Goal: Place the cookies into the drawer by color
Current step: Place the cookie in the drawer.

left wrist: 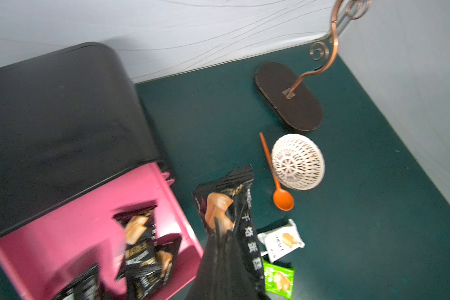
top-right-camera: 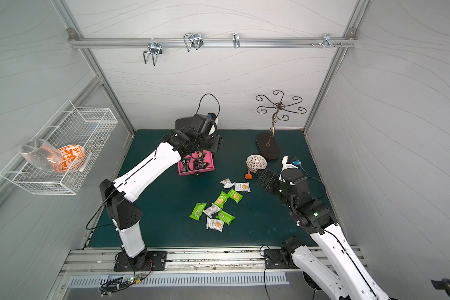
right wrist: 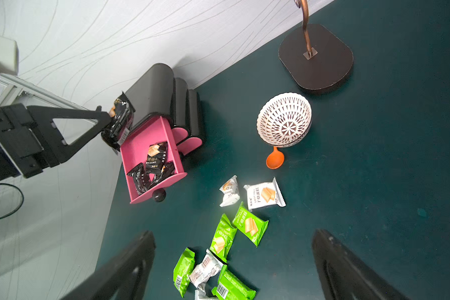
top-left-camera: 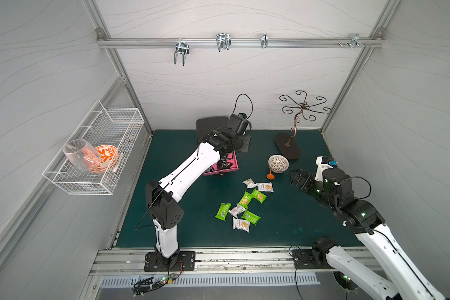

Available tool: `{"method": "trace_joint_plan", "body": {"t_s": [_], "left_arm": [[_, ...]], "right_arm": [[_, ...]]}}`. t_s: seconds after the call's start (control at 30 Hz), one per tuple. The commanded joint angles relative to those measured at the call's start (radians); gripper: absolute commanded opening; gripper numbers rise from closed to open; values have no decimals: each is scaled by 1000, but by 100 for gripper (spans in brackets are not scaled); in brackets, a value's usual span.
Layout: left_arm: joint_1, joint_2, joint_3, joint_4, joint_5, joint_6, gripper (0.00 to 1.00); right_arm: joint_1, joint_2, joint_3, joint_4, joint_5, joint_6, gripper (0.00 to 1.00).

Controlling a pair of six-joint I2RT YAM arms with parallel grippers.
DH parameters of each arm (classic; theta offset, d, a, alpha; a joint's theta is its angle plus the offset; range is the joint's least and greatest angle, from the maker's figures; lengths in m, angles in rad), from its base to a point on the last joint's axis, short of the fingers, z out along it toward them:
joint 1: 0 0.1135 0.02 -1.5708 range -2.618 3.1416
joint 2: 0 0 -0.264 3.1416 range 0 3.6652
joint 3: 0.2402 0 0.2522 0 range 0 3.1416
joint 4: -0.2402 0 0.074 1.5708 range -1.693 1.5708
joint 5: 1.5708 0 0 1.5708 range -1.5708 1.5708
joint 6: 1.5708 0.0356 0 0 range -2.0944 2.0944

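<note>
I will next move my left gripper over the open pink drawer [left wrist: 97, 227] and lower it inside to release the black cookie packet [left wrist: 235, 194], since other black packets are already there.
My left gripper [left wrist: 220, 230] is shut on a black cookie packet [left wrist: 235, 194], held in the air at the edge of the open pink drawer [right wrist: 166, 180] close to the black cabinet [right wrist: 153, 88]. Several black packets [right wrist: 155, 155] lie inside that drawer. Green cookies [top-left-camera: 223, 211] and white cookies [top-left-camera: 265, 187] are scattered on the green mat, in both top views and the right wrist view. My right gripper [right wrist: 234, 233] hangs open above the green packets [right wrist: 250, 226], with nothing between its fingers, to the right of the pile [top-left-camera: 296, 179].
A white patterned bowl [top-left-camera: 278, 163] with an orange spoon [top-left-camera: 270, 176] beside it sits behind the pile. A copper hook stand [top-left-camera: 287, 145] rises at the back right. A wire basket [top-left-camera: 115, 122] on the left wall holds a glass and an orange bowl.
</note>
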Motion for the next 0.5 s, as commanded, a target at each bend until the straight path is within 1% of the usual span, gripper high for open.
{"method": "trace_joint_plan", "body": {"t_s": [0.0, 0.1, 0.23, 0.47], "left_arm": [[40, -41, -62, 44, -60, 38, 0], [78, -61, -140, 65, -89, 56, 0], [115, -59, -208, 99, -147, 96, 0], [150, 14, -220, 111, -211, 184, 0]], "right_arm": [[-4, 9, -3, 27, -11, 8, 99], [-5, 14, -5, 30, -16, 9, 99], [-4, 16, -3, 28, -15, 9, 99], [-6, 9, 1, 18, -2, 9, 99]]}}
